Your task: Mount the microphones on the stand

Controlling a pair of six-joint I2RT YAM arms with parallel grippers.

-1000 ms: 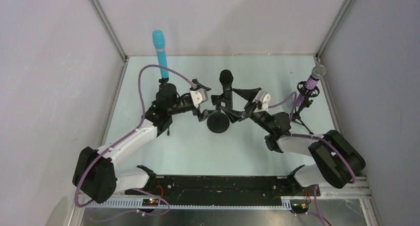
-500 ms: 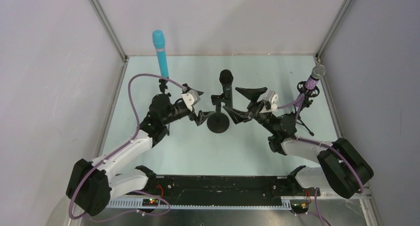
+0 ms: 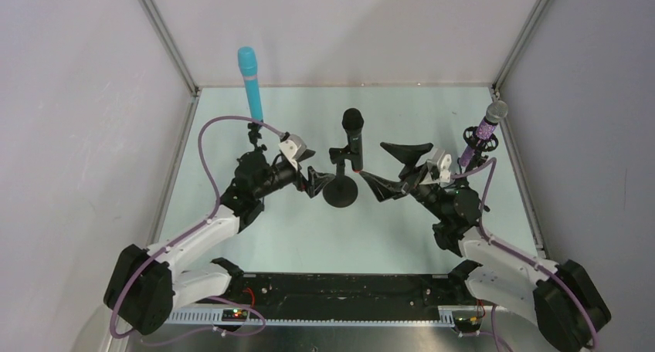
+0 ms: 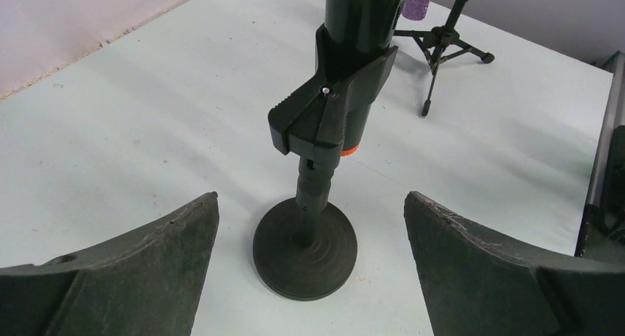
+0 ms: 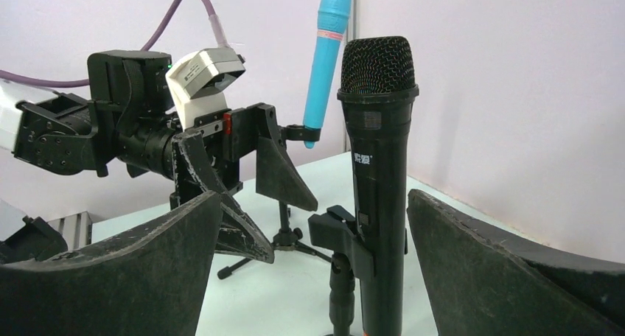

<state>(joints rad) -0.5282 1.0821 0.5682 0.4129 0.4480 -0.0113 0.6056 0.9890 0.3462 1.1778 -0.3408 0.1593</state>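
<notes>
My left gripper will next put its fingers around the post (image 4: 314,180) just below the clip.
The black microphone (image 3: 353,134) stands upright in the clip (image 4: 328,111) of a round-based stand (image 3: 340,191), its orange end (image 4: 350,150) showing below the clip. The cyan microphone (image 3: 249,80) sits on a tripod stand at the back left. On a tripod stand at the right rests the glittery purple microphone (image 3: 487,125). My left gripper (image 3: 315,181) is open just left of the round base, touching nothing. My right gripper (image 3: 373,161) is open just right of the black microphone (image 5: 377,130), also apart from it. Both pairs of jaws are empty.
The purple microphone's tripod (image 4: 442,41) spreads its legs on the pale green table (image 3: 293,228) to the right of the round base (image 4: 304,247). White walls with metal corner posts (image 3: 166,39) enclose the table on three sides. The left arm's cable (image 3: 212,132) loops near the cyan microphone's tripod.
Both arms have drawn back from the black microphone, the left gripper leftward and the right gripper rightward and nearer. The microphone stays in its clip.
</notes>
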